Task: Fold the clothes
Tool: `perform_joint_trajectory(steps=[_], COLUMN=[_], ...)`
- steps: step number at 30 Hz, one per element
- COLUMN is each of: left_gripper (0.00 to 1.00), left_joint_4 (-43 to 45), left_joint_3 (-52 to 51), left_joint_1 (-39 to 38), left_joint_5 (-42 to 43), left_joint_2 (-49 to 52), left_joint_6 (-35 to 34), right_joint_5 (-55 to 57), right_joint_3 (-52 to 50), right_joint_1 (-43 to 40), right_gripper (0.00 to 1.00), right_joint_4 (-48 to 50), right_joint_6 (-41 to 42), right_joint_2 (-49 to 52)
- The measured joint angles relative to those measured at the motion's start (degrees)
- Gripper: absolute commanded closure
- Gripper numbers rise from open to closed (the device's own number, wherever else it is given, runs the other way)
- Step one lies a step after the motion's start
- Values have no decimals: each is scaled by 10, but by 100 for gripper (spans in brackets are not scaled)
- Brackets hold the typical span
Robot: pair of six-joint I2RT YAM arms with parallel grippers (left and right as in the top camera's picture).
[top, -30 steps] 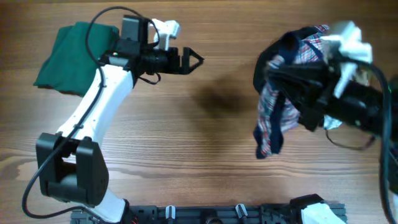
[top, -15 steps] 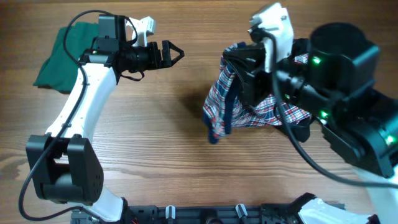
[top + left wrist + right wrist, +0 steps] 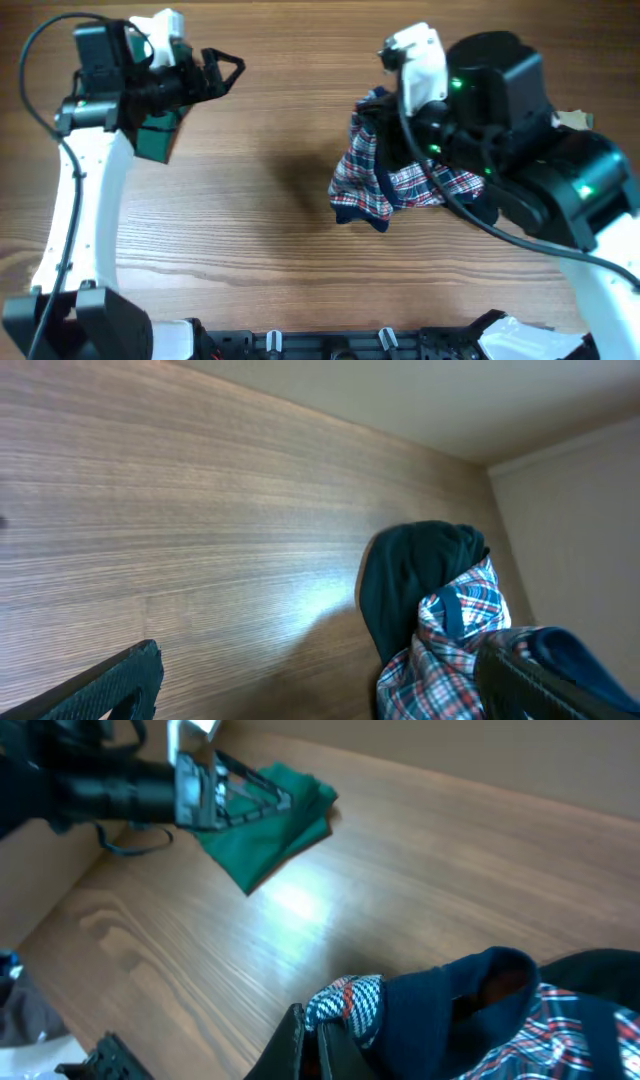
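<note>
I will carry the plaid garment [image 3: 375, 182] toward the folded dark green garment, then open my right gripper while still high up to let it drop onto the table.
The plaid garment [image 3: 375, 182], red, navy and white with navy trim, hangs bunched right of the table's middle, its lower part touching the wood. My right gripper [image 3: 325, 1042] is shut on a fold of the plaid garment [image 3: 352, 1004] by the navy trim. In the left wrist view the same cloth [image 3: 452, 652] shows at the lower right. My left gripper [image 3: 226, 68] is open and holds nothing, hovering at the far left above the table. A folded dark green garment [image 3: 156, 137] lies partly under the left arm; it is also in the right wrist view [image 3: 270, 832].
The right arm's bulk [image 3: 520, 150] covers the table's right side. A small beige scrap [image 3: 570, 118] peeks out at the far right. The arm bases and a black rail [image 3: 330, 345] line the near edge.
The right arm carried the plaid garment leftwards toward the table's middle and lowered it. The left arm swung back to the left, over the green garment, still open.
</note>
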Motion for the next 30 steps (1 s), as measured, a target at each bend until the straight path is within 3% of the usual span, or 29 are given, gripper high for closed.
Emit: perform_joint_trajectory(steps=[8, 14, 18, 25, 30], left_gripper=[0, 0, 1, 0, 0], left_joint_4=[-53, -66, -87, -126, -144], left_joint_3=[0, 0, 0, 0, 0], left_joint_1=[4, 28, 62, 112, 126], left_joint_5=[0, -8, -11, -16, -20], left_joint_2=[-18, -18, -19, -114, -155], left_joint_6=[0, 0, 0, 4, 5], right_joint_5=[-3, 7, 46, 75, 92], right_joint_3=[5, 85, 85, 85, 85], right_joint_1=[102, 147, 148, 148, 148], right_gripper=[96, 96, 95, 96, 96], right_joint_4=[45, 46, 59, 158, 202], right_joint_6=[0, -1, 0, 17, 33], right_joint_2=[72, 71, 92, 226, 245])
